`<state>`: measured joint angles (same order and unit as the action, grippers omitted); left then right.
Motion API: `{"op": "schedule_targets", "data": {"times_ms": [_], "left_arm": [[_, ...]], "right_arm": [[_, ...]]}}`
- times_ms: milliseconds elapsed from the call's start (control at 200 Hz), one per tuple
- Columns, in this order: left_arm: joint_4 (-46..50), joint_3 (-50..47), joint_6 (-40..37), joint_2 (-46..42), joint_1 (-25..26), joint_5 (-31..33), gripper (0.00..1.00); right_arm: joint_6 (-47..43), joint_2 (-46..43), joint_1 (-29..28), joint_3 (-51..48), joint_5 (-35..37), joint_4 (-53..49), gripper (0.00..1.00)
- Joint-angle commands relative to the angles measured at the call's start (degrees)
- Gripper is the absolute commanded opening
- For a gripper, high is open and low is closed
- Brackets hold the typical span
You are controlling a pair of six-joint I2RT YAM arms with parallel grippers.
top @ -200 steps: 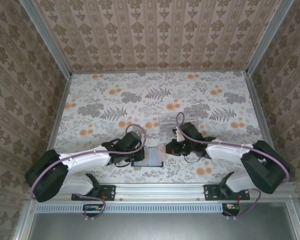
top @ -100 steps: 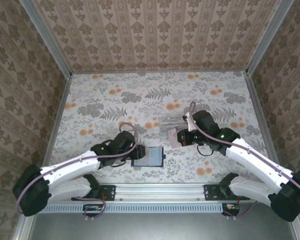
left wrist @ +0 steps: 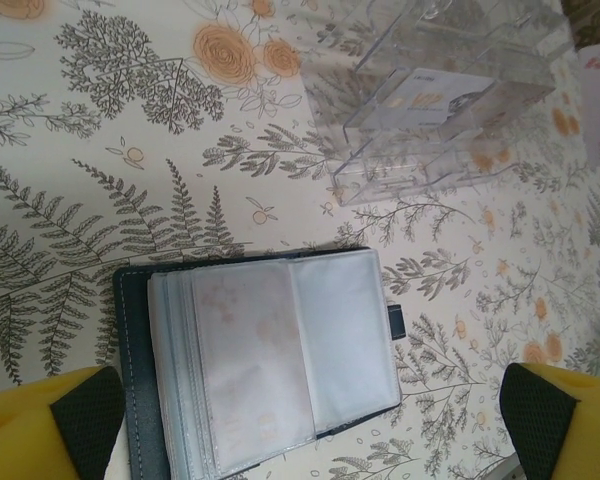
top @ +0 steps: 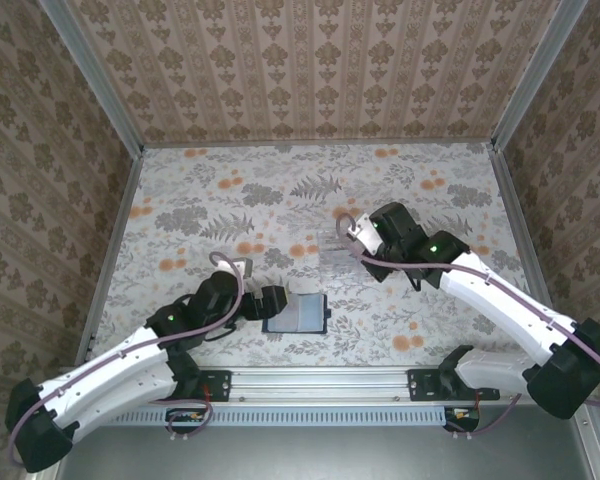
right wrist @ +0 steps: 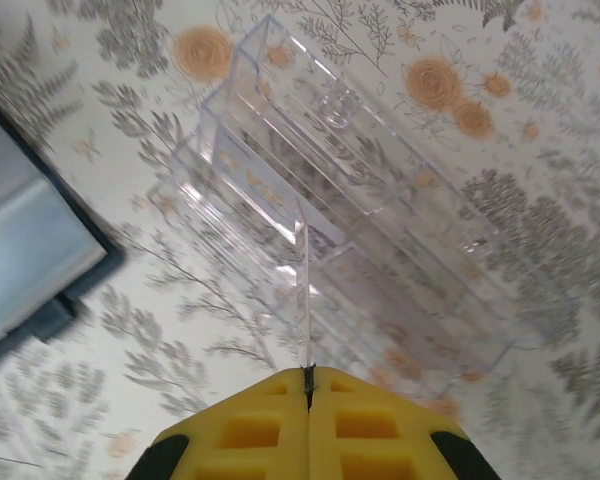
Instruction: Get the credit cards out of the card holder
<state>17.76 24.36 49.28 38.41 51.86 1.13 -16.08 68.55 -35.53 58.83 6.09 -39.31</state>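
My right gripper turns next to match the slant of the tray's section (right wrist: 388, 300) beside the pale card below, my card being crooked, then lowers and releases.
The card holder (top: 296, 313) lies open on the floral table near the front edge, its pale inner sleeves (left wrist: 270, 365) facing up and a small tab on its right edge. My left gripper (top: 271, 300) sits at the holder's left side, open, with its yellow fingers (left wrist: 55, 420) wide apart on either side of the holder and nothing between them. My right gripper (right wrist: 308, 375) is shut on a thin pale credit card (right wrist: 304, 290), seen edge-on, held over the clear plastic tray (right wrist: 380, 220). Another pale card (left wrist: 428, 95) shows inside the tray.
The clear tray (top: 335, 245) stands just behind the card holder, mid-table. Patterned walls and metal rails enclose the table on three sides. Open floral tabletop (top: 210, 200) lies to the back and left.
My left gripper has opened and drawn back left off the card holder. My right gripper has lifted away from the holder with a card and moved back over the clear tray.
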Motion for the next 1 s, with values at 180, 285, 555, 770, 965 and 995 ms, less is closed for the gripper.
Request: {"op": "schedule_targets", "data": {"times_ms": [180, 285, 555, 770, 965, 995], "left_arm": [[0.79, -1.94, 0.91, -3.69, -0.69, 0.20, 1.00], [1.16, -2.11, 1.10, -5.03, -0.70, 0.09, 1.00], [1.38, -2.85, 1.44, -6.46, -0.74, 0.28, 1.00], [1.40, -3.00, 1.61, -6.42, -0.79, 0.48, 1.00], [1.64, -3.18, 1.61, -6.38, -0.88, 0.63, 1.00], [1.62, -3.18, 1.61, -6.45, -0.92, 0.57, 1.00]], "right_arm": [[-32.51, 1.08, 0.00, -6.17, 5.47, 4.97, 0.00], [-36.42, 0.61, 1.17, -7.15, 4.66, 4.85, 0.00], [-45.20, 2.07, 2.29, -8.32, 6.31, 6.64, 0.00], [-48.30, 4.19, 4.11, -7.45, 6.38, 8.02, 0.00], [-48.83, 7.01, 4.77, -6.64, 5.54, 8.20, 0.00], [-48.77, 7.38, 4.77, -6.49, 5.37, 8.21, 0.00]]}}
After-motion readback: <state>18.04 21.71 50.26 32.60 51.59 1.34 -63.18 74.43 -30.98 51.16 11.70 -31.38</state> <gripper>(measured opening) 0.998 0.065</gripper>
